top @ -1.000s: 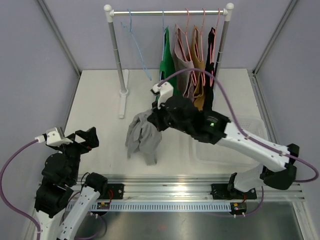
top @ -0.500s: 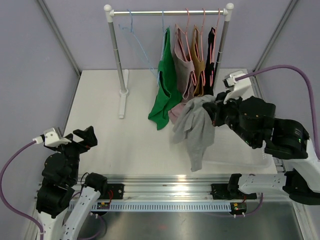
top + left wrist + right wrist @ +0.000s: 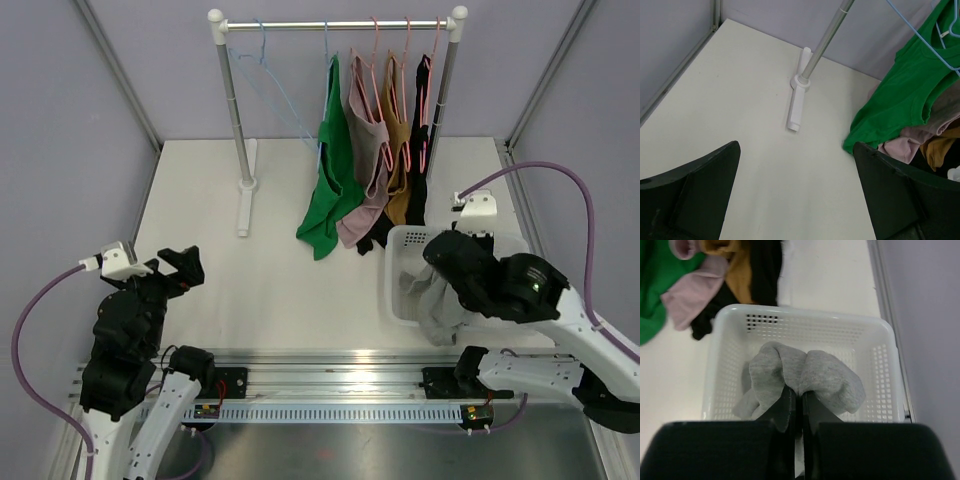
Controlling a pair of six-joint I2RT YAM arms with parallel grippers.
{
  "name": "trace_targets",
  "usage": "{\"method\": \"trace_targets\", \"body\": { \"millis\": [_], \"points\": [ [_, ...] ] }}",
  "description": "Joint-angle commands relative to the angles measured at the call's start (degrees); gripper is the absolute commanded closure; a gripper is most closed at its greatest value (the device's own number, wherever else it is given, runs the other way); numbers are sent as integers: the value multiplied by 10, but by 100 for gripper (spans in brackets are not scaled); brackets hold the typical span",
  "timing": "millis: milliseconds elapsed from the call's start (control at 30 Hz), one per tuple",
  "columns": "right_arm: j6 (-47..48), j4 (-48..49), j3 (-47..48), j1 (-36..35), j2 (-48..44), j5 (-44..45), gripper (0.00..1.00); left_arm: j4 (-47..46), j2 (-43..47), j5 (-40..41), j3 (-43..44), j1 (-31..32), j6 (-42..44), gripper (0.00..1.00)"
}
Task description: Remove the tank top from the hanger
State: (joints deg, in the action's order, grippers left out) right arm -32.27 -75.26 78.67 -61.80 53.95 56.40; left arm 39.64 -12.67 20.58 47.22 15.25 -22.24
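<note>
My right gripper moves outward next, then down toward the white basket's bottom to release the tank top. The tank top's lower end drapes over the basket's near rim.
The grey tank top (image 3: 805,372) is bunched between the fingers of my right gripper (image 3: 801,390), which is shut on it above the white basket (image 3: 790,312). In the top view the grey tank top (image 3: 437,308) hangs from under the right arm, its lower end draping over the near rim of the white basket (image 3: 398,240). An empty blue hanger hangs on the rail at the left of the clothes. My left gripper (image 3: 796,146) stands open over bare table at the near left (image 3: 176,270), holding nothing.
A clothes rack (image 3: 235,120) stands at the back with green (image 3: 330,180), pink, mustard and black garments on blue and pink hangers. Its white foot (image 3: 796,102) lies on the table ahead of the left gripper. Frame rails border the table's sides.
My right arm swung from the table's middle to the right, carrying the grey tank top, and lowered it to the basket. The left arm shifted slightly.
</note>
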Motion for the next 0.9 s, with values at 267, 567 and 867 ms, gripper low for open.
{"method": "trace_targets", "body": {
  "millis": [267,567,867],
  "points": [
    [126,146,116,244,90,-115,100,-34,-41,-56,6,-7,21,1],
    [189,149,185,315,133,-138,100,-32,-42,-56,6,-7,28,1],
    [122,189,-42,317,-2,-199,100,-33,-60,-93,22,-7,27,1]
  ]
}}
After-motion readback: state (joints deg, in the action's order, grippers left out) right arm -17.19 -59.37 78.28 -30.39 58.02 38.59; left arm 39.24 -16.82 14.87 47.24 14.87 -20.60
